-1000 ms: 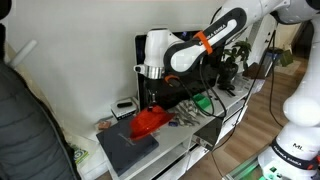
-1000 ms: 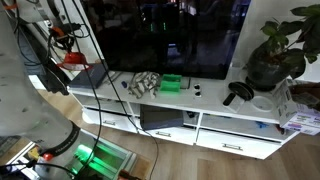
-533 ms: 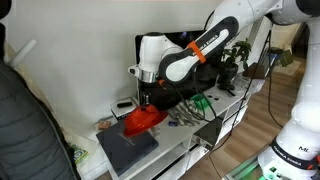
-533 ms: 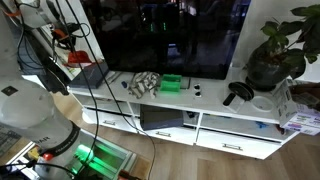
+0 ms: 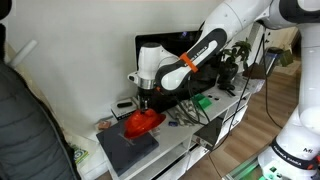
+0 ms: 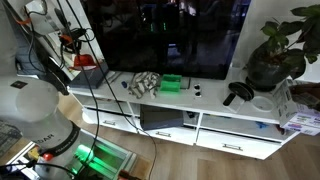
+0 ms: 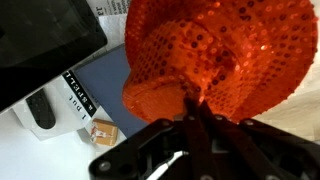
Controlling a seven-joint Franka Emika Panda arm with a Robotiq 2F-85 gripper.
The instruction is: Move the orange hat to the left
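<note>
The gripper carries the hat outward next and releases it over the mat's wall-side part, which lies below and outward of the gripper.
The orange hat (image 5: pixel 142 122) is a red-orange sequinned soft hat, hanging from my gripper (image 5: pixel 143 106) just above the dark mat at the end of the white TV bench. In the wrist view the hat (image 7: pixel 220 55) fills the upper right, and my gripper (image 7: pixel 192 108) is shut, pinching its edge between the fingers. In an exterior view the hat (image 6: pixel 74 59) shows as a small red patch at the far left, mostly hidden by the arm.
A dark grey mat (image 5: pixel 128 148) lies on the bench end. A black remote (image 7: pixel 42 108) lies on a small white box, and a small orange tag (image 7: pixel 102 131) lies near it. A television (image 6: pixel 165 35), a green object (image 6: pixel 171 83) and a potted plant (image 6: pixel 272 50) stand on the bench.
The arm has carried the hat back across the bench end, toward the wall, and slightly lower. The gripper has stayed shut on it.
</note>
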